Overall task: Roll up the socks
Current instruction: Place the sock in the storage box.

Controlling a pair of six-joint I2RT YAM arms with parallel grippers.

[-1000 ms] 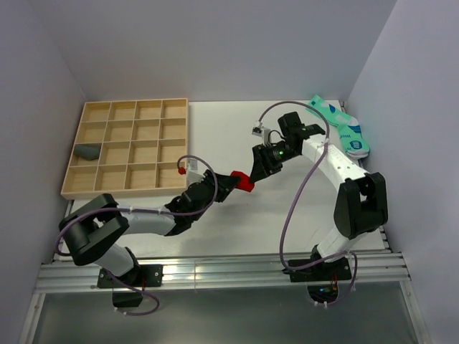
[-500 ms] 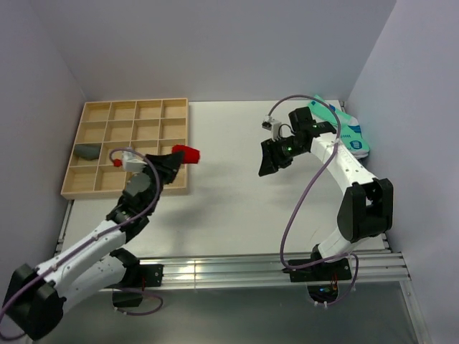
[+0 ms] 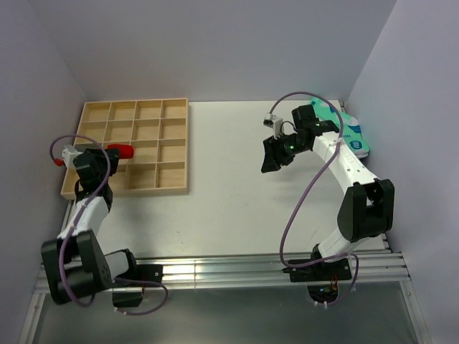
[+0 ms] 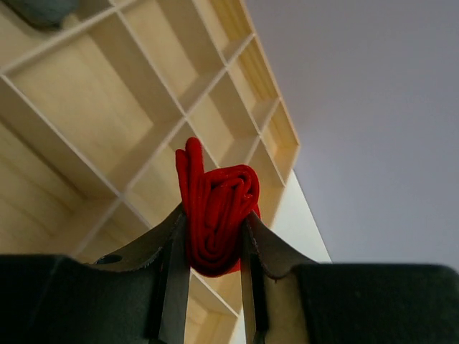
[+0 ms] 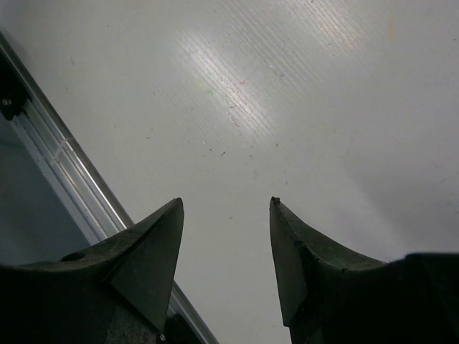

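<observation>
The tray's section across its divider is empty, so my left gripper should bring the rolled red sock [image 3: 124,151] down into it, toward the dark grey sock [image 4: 39,8].
A rolled bright red sock [image 3: 124,151] [image 4: 219,208] is pinched between the two fingers of my left gripper [image 3: 115,153] [image 4: 214,215], which is shut on it. It hangs over the left part of the wooden compartment tray [image 3: 179,107]. The dark grey sock [image 4: 39,8] lies in a tray compartment at the top left of the left wrist view; in the top view the left arm hides it. My right gripper [image 3: 271,160] [image 5: 226,204] stands open over the bare white table, right of centre, with nothing between its fingers.
A pair of mint-green socks [image 3: 349,132] lies at the table's far right by the wall. The tray's thin dividers [image 4: 107,186] form several compartments. A metal rail [image 5: 64,172] runs along the table's near edge.
My left arm has swung from the table's middle to the far left, carrying the red sock over the tray. The right gripper has drawn back slightly to the right and stayed open.
</observation>
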